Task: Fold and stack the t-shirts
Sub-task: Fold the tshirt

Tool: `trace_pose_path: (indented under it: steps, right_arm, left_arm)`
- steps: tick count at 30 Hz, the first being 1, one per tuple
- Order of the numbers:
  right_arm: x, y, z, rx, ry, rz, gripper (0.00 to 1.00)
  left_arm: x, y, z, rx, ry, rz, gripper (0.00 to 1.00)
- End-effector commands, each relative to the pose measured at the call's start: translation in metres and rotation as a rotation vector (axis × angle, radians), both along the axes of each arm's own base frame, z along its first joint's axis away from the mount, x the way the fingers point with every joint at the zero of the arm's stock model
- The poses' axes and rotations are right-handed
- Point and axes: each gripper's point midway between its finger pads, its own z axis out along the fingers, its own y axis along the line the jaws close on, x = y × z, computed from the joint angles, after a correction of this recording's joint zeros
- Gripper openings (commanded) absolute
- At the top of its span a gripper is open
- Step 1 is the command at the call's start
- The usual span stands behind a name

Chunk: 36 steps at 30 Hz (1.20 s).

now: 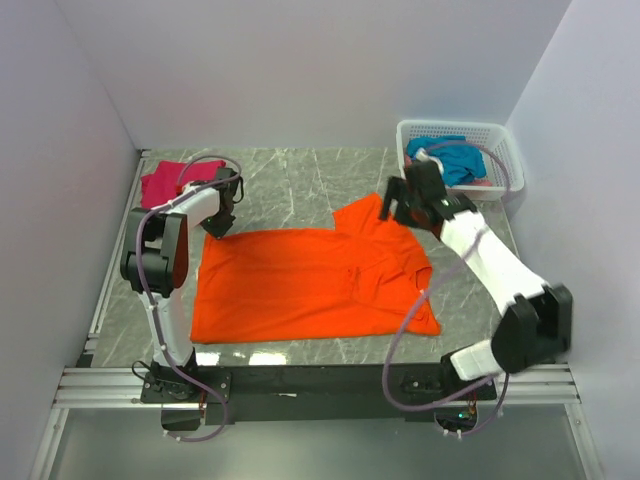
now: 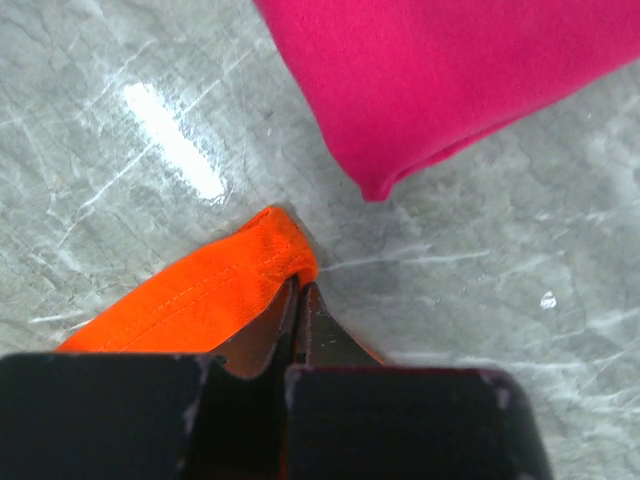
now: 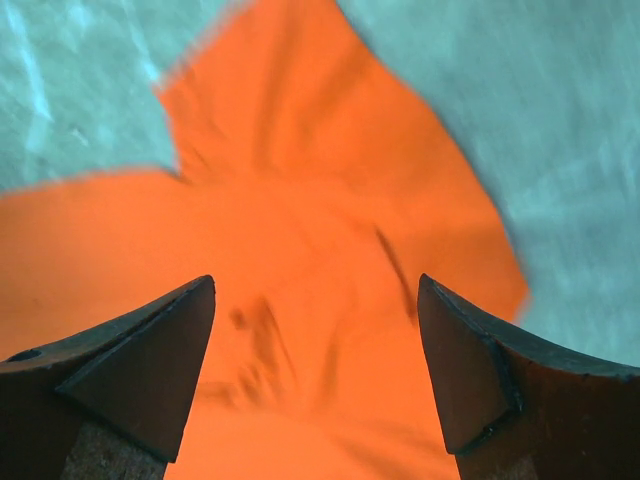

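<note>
I will next move my right gripper outward, left in the top view, and down to the far end of the orange t-shirt's sleeve, past the t-shirt's far edge.
The bright orange t-shirt (image 1: 310, 282) lies spread across the middle of the table. My left gripper (image 1: 219, 230) is shut on its far left corner (image 2: 235, 280), low at the table. The folded magenta-pink t-shirt (image 1: 170, 182) lies at the far left, just beyond that corner, and shows in the left wrist view (image 2: 460, 80). My right gripper (image 1: 392, 208) is open and empty above the shirt's far right sleeve (image 3: 330, 220). The teal-blue t-shirt (image 1: 455, 158) lies in the white basket.
The white lattice basket (image 1: 500, 135) stands at the far right corner, with a bit of pink cloth (image 1: 482, 184) beside the teal one. Grey walls close in the table on the left, back and right. The arm bases sit on a rail at the near edge.
</note>
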Motion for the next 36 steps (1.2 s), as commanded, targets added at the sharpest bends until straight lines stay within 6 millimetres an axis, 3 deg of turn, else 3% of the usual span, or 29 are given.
trace_pose_path:
  steps: [1,2,3,4,5,6,7,8,9,10,11,12,13,14,15,16,18,20,28,31,34,35,36]
  right_arm:
    - [0.045,0.014,0.002,-0.101,-0.020,0.041,0.88]
    - [0.053,0.018,-0.003,-0.106,-0.005,0.049,0.88]
    - [0.069,0.023,0.010,-0.102,-0.028,0.044,0.88]
    - [0.076,0.023,-0.015,-0.143,0.050,0.045,0.88]
    - [0.085,0.024,-0.018,-0.159,0.059,0.044,0.88]
    - [0.102,0.031,-0.005,-0.155,0.026,0.049,0.87]
    - [0.112,0.032,-0.031,-0.187,0.082,0.061,0.87]
    - [0.120,0.034,-0.038,-0.199,0.096,0.064,0.87]
    - [0.139,0.039,-0.024,-0.197,0.055,0.057,0.87]
    - [0.143,0.040,-0.054,-0.225,0.129,0.062,0.87]
    - [0.160,0.046,-0.043,-0.211,0.095,0.062,0.87]
    - [0.166,0.051,-0.049,-0.209,0.107,0.072,0.87]
    - [0.169,0.052,-0.079,-0.222,0.173,0.082,0.87]
    - [0.181,0.059,-0.071,-0.206,0.143,0.086,0.87]
    - [0.185,0.062,-0.078,-0.206,0.152,0.091,0.87]
    - [0.187,0.063,-0.100,-0.212,0.188,0.097,0.86]
    - [0.191,0.066,-0.107,-0.201,0.195,0.098,0.86]
    - [0.187,0.067,-0.127,-0.201,0.230,0.098,0.85]
    - [0.168,0.060,-0.151,-0.203,0.287,0.075,0.79]
    - [0.162,0.061,-0.159,-0.195,0.310,0.068,0.69]
    - [0.161,0.060,-0.158,-0.184,0.305,0.045,0.46]
    - [0.159,0.059,-0.161,-0.185,0.310,0.038,0.31]
    - [0.160,0.059,-0.157,-0.179,0.299,0.032,0.25]
  left_arm:
    - [-0.007,-0.011,0.004,-0.042,0.000,-0.046,0.01]
    - [-0.006,-0.010,0.004,-0.040,-0.004,-0.044,0.01]
    - [-0.005,-0.010,0.006,-0.038,-0.007,-0.045,0.01]
    - [-0.004,-0.011,0.008,-0.041,-0.013,-0.047,0.01]
    - [-0.003,-0.012,0.009,-0.046,-0.019,-0.048,0.01]
    - [-0.002,-0.013,0.009,-0.054,-0.023,-0.055,0.01]
    - [-0.001,-0.014,0.010,-0.059,-0.030,-0.059,0.01]
    - [0.000,-0.015,0.011,-0.063,-0.036,-0.060,0.01]
    - [0.000,-0.016,0.011,-0.067,-0.037,-0.061,0.01]
    - [-0.001,-0.016,0.010,-0.070,-0.034,-0.061,0.01]
    - [0.000,-0.017,0.011,-0.072,-0.034,-0.064,0.01]
    - [0.000,-0.017,0.010,-0.073,-0.030,-0.062,0.01]
    - [-0.001,-0.017,0.009,-0.073,-0.026,-0.060,0.01]
    - [0.000,-0.017,0.009,-0.073,-0.028,-0.059,0.01]
    - [0.000,-0.017,0.009,-0.075,-0.030,-0.059,0.01]
    - [-0.002,-0.018,0.009,-0.078,-0.028,-0.060,0.01]
    - [-0.001,-0.019,0.008,-0.084,-0.032,-0.064,0.01]
    - [-0.002,-0.018,0.009,-0.080,-0.034,-0.062,0.01]
    - [-0.004,-0.016,0.008,-0.074,-0.027,-0.058,0.01]
    - [-0.005,-0.016,0.008,-0.073,-0.023,-0.056,0.01]
    - [-0.004,-0.018,0.010,-0.079,-0.029,-0.059,0.01]
    - [-0.004,-0.017,0.011,-0.080,-0.032,-0.056,0.01]
    - [-0.004,-0.017,0.012,-0.080,-0.036,-0.058,0.01]
